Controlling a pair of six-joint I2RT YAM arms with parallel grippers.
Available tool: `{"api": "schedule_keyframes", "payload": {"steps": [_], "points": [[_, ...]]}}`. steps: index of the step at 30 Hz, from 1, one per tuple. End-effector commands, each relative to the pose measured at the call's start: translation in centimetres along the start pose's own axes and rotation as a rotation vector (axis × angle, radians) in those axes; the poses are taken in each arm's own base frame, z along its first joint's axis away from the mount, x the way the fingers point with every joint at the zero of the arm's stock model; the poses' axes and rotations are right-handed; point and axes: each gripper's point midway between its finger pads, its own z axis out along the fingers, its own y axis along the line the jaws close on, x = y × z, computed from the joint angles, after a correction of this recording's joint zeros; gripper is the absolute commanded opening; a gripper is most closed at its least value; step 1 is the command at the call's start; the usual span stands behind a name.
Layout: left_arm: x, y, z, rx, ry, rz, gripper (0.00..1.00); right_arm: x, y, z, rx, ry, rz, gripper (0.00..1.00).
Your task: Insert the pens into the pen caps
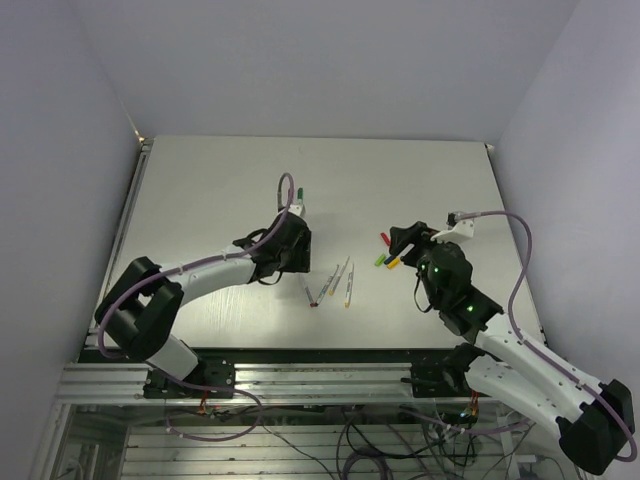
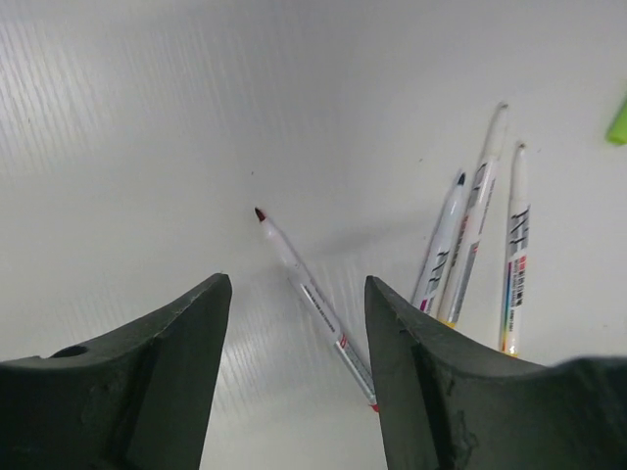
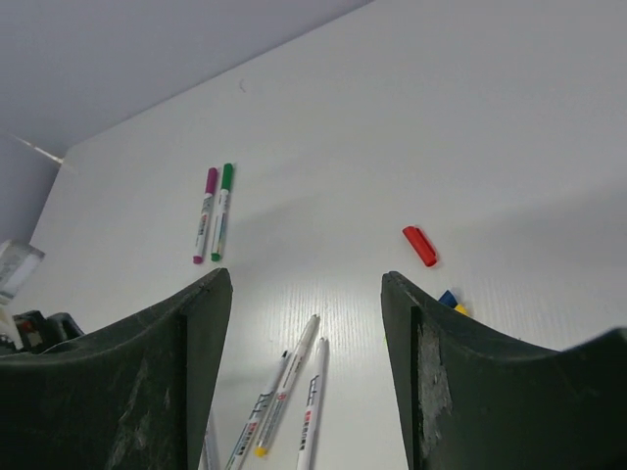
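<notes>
The robot's left hand is open above the red-tipped pen, which lies at a slant, so next it will go down and push the pen straight with its fingers, then close across the red-tipped pen's printed body [image 1: 308, 291] [image 2: 327, 322].
A red-tipped uncapped pen [image 2: 312, 302] lies on the white table between the fingers of my open, empty left gripper [image 2: 297, 294], which hovers just above it [image 1: 298, 258]. Three more uncapped pens [image 2: 475, 235] lie fanned to its right and also show in the top view [image 1: 338, 282]. My right gripper [image 3: 304, 279] is open and empty, above the caps [image 1: 402, 245]. A red cap [image 3: 420, 246] lies ahead of its right finger. Blue [image 3: 448, 297] and yellow [image 3: 459, 308] caps peek out beside that finger. A green cap [image 1: 380, 261] lies near the yellow one.
Two capped pens, magenta [image 3: 204, 215] and green [image 3: 222, 211], lie side by side farther back, beyond the left wrist. Grey walls border the table [image 1: 420, 180] at the back and on both sides. A purple cable loops over each arm.
</notes>
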Motion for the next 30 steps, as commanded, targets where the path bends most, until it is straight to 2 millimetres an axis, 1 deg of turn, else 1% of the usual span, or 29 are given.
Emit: {"api": "schedule_keyframes", "payload": {"steps": [1,5,12,16,21,23,24,25,26,28,30], "points": [[1.1,0.2,0.0,-0.057,0.013,-0.012,0.68,-0.2,0.3,-0.5,-0.032,-0.003,0.027,0.61],[2.3,-0.4,0.3,-0.085,0.042,0.019,0.67,0.3,0.1,-0.9,-0.037,0.014,0.041,0.61],[4.7,-1.0,1.2,-0.127,0.109,0.086,0.65,0.4,-0.2,-1.4,-0.050,0.005,0.076,0.60],[5.4,-1.6,1.5,-0.127,0.126,0.108,0.63,0.4,-0.2,-1.6,-0.053,0.005,0.079,0.60],[5.8,-1.3,1.9,-0.154,0.154,0.166,0.57,0.2,-0.2,-1.7,-0.053,0.000,0.083,0.60],[6.2,-1.0,2.1,-0.170,0.177,0.200,0.52,0.0,-0.2,-1.7,-0.054,-0.006,0.090,0.60],[6.3,-1.0,2.2,-0.171,0.185,0.215,0.45,-0.1,-0.2,-1.8,-0.053,-0.010,0.093,0.59],[6.4,-1.0,2.3,-0.170,0.192,0.228,0.36,-0.2,-0.2,-1.8,-0.051,-0.014,0.096,0.59],[6.5,-1.0,2.4,-0.165,0.199,0.241,0.32,-0.3,-0.3,-1.8,-0.049,-0.017,0.098,0.59],[6.6,-1.2,2.6,-0.151,0.207,0.265,0.27,-0.3,-0.4,-1.8,-0.040,-0.020,0.101,0.59],[6.6,-1.4,2.7,-0.136,0.212,0.284,0.26,-0.3,-0.5,-1.8,-0.034,-0.023,0.103,0.59]]}}
